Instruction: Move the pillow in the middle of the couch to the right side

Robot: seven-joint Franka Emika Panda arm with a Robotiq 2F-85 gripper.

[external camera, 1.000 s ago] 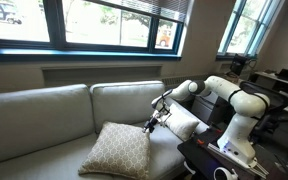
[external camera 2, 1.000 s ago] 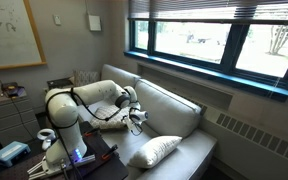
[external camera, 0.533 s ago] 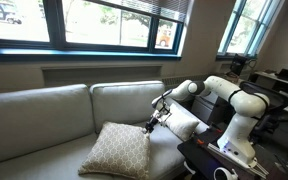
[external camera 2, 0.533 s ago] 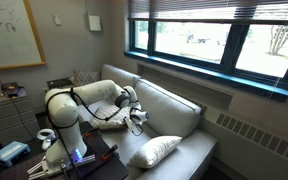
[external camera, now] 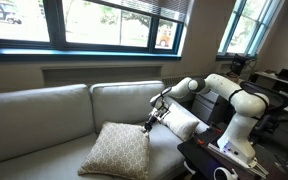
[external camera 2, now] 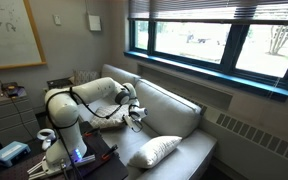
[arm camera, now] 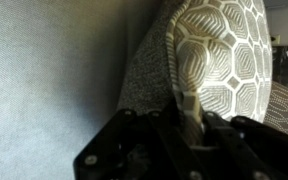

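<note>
The patterned pillow still leans mid-couch, so my gripper draws its pinched corner back toward the white pillow by the armrest [external camera: 182, 123] next and releases it there.
The pillow [external camera: 119, 150], beige with a white lattice pattern, leans in the middle of the couch [external camera: 44, 112], one pointed corner up. In both exterior views my gripper [external camera: 150, 125] is at that top corner. From the opposite side the pillow [external camera 2: 154, 150] lies on the seat below the gripper [external camera 2: 136, 118]. In the wrist view the pillow [arm camera: 219, 50] fills the upper right, and its corner is pinched between the dark jaws of the gripper [arm camera: 189, 125]. Grey couch [arm camera: 54, 70] fabric fills the left.
A smaller plain white pillow [external camera: 184, 125] sits against the couch's armrest end, under my arm. A black table [external camera: 219, 160] with the robot base and small items stands beside the couch. Windows [external camera: 104, 20] run along the wall behind.
The jaws have closed onto the pillow's top corner. The arm and the pillow have barely shifted.
</note>
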